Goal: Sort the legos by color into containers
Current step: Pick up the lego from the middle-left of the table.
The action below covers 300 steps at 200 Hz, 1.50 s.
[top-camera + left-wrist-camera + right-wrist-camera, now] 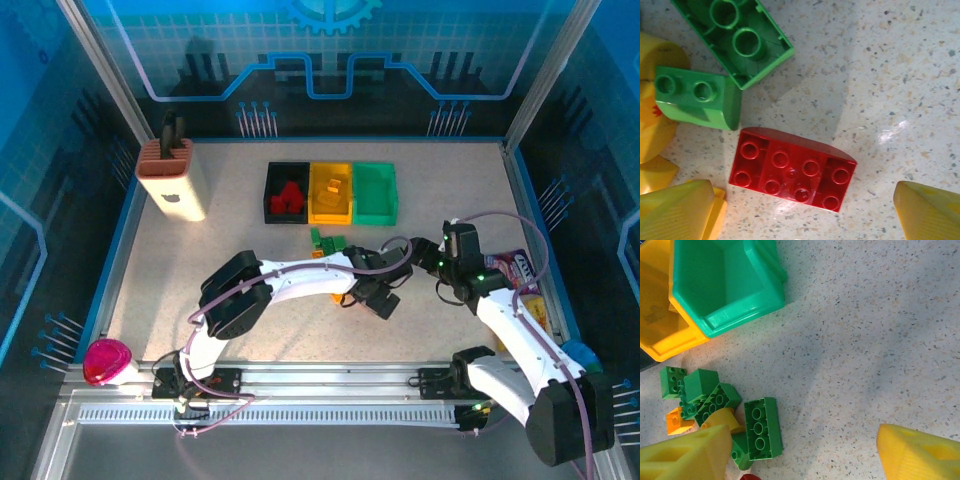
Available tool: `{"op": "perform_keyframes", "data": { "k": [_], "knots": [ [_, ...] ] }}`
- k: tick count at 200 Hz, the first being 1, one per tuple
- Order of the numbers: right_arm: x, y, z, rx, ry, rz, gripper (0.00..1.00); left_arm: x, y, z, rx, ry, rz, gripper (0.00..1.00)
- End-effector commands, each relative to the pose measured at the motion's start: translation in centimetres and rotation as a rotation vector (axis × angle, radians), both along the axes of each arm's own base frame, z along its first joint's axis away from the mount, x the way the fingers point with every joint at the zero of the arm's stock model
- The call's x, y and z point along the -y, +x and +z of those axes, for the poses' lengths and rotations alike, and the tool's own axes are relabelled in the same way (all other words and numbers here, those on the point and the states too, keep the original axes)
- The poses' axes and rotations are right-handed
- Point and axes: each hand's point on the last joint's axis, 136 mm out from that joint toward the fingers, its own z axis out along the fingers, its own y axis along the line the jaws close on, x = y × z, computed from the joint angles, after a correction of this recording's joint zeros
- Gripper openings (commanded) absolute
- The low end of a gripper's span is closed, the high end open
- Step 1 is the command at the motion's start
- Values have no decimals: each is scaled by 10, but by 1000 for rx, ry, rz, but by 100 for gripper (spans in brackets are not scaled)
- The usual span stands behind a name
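The red brick lies at an angle to my open fingers. My left gripper will next go down with a slight turn to close on the brick's short ends.
A red brick (792, 170) lies flat on the speckled table, just ahead of my left gripper (800, 215), which is open with its yellow fingers (675, 210) on either side and clear of the brick. Two green bricks (737, 37) lie beyond it. My right gripper (805, 460) is open over bare table, with a long green brick (762, 427) and a pile of green bricks (700, 390) to its left. The black bin (286, 212) holds red bricks, the yellow bin (331, 214) holds a yellow piece, and the green bin (375, 214) looks empty. From above, the left gripper (370, 297) and right gripper (432, 258) are close together.
A beige block with a brown slotted top (172, 178) stands at the back left. A pink object (107, 360) sits at the near left corner. Packets (520, 270) lie along the right edge. An orange brick (677, 421) rests beside the green pile.
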Motion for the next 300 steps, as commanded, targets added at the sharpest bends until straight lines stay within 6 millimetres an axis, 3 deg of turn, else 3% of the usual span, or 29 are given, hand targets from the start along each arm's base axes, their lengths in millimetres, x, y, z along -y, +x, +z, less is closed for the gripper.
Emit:
{"op": "perform_keyframes", "data": {
  "k": [1, 39, 96, 168, 280, 300],
  "knots": [
    [4, -1, 2, 9, 16, -18, 77, -6, 11, 10, 32, 28, -17, 93],
    [5, -1, 3, 12, 15, -23, 78, -4, 14, 6, -1, 14, -47, 92],
    [5, 1, 4, 16, 16, -24, 77, 9, 0, 2, -95, -25, -135, 92],
    [5, 0, 0, 7, 19, -25, 78, 1, 1, -13, -113, 52, -154, 92],
    [8, -2, -3, 5, 22, -38, 78, -2, -1, -25, -131, 86, -151, 82],
    [8, -2, -3, 5, 23, -40, 78, -4, 0, -26, -126, 98, -146, 75]
  ]
}}
